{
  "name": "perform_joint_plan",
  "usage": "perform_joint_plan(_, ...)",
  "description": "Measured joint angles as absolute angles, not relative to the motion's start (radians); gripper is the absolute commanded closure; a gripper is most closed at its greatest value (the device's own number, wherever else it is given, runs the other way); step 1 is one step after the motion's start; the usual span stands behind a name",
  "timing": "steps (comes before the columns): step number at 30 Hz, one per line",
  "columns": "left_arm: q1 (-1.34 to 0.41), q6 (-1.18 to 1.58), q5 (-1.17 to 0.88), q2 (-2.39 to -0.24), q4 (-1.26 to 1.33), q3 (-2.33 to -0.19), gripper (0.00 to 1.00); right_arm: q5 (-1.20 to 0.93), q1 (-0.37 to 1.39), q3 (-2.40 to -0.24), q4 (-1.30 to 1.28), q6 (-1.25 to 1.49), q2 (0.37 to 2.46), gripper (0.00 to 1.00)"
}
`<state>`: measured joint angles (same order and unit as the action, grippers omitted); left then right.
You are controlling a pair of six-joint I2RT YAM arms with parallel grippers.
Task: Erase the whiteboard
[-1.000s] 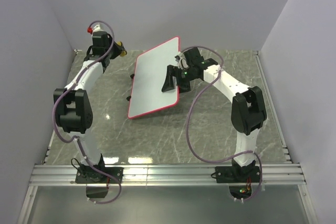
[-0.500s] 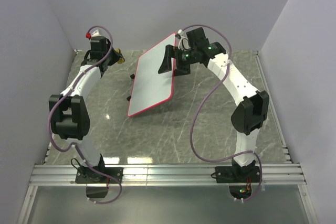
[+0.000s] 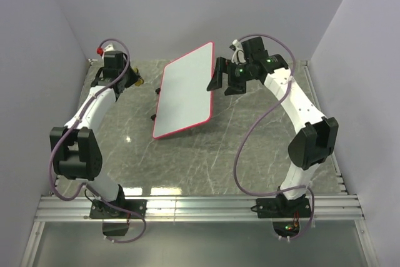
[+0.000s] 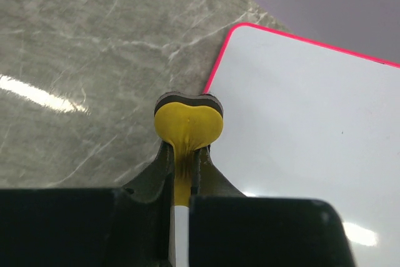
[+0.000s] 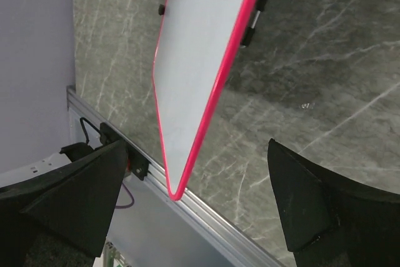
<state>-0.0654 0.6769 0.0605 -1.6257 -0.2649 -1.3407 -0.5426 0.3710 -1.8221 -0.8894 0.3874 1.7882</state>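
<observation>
I will next take my left gripper's small yellow eraser back beside the whiteboard [image 3: 184, 92], over the marble, and open my fingers there, with the eraser still clinging to one of them.
The whiteboard [image 3: 184, 92] lies tilted on small black feet in the middle of the far table, white and free of marks, with a red-pink rim. My left gripper [image 3: 133, 79] is shut on a small yellow eraser [image 3: 137, 81] just left of the board's far left corner. In the left wrist view the eraser [image 4: 187, 122] sits at the board's [image 4: 312, 129] rim, held in my left gripper [image 4: 184, 161]. My right gripper [image 3: 224, 84] is open and empty, just right of the board's right edge. In the right wrist view the board [image 5: 200, 48] shows at a slant between the wide-apart jaws of my right gripper [image 5: 195, 148].
The grey marble table [image 3: 250, 142] has a metal rail [image 3: 200, 204] along its near edge, and a rail also shows in the right wrist view [image 5: 250, 245]. Pale walls close in on the left, back and right. Purple cables loop beside both arms.
My right gripper was at the board's right edge half a second ago; now the gripper has moved off to the right, open. My left gripper shifted slightly nearer.
</observation>
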Motion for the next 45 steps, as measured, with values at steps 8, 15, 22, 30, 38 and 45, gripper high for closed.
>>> perform_joint_plan(8,-0.066,0.698,0.081,-1.502,-0.310,-1.232,1.00,-0.550,0.357,-1.703,-0.855,0.387,1.671,0.00)
perform_joint_plan(15,-0.070,0.674,0.106,-1.365,-0.422,-1.135,0.48,-0.434,0.358,-1.574,-0.829,0.388,1.484,0.00)
perform_joint_plan(22,-0.073,0.648,0.172,-1.171,-0.577,-1.011,0.00,-0.355,0.357,-1.346,-0.750,0.424,1.186,0.00)
perform_joint_plan(30,-0.073,0.689,0.220,-1.203,-0.766,-0.933,0.01,-0.361,0.357,-1.176,-0.710,0.461,1.085,0.00)
perform_joint_plan(38,-0.073,0.761,0.055,-1.354,-0.723,-0.813,0.03,-0.380,0.357,-1.107,-0.720,0.453,0.965,0.00)
perform_joint_plan(45,-0.101,0.795,0.041,-1.423,-0.699,-0.787,0.01,-0.369,0.357,-1.059,-0.759,0.428,0.874,0.00)
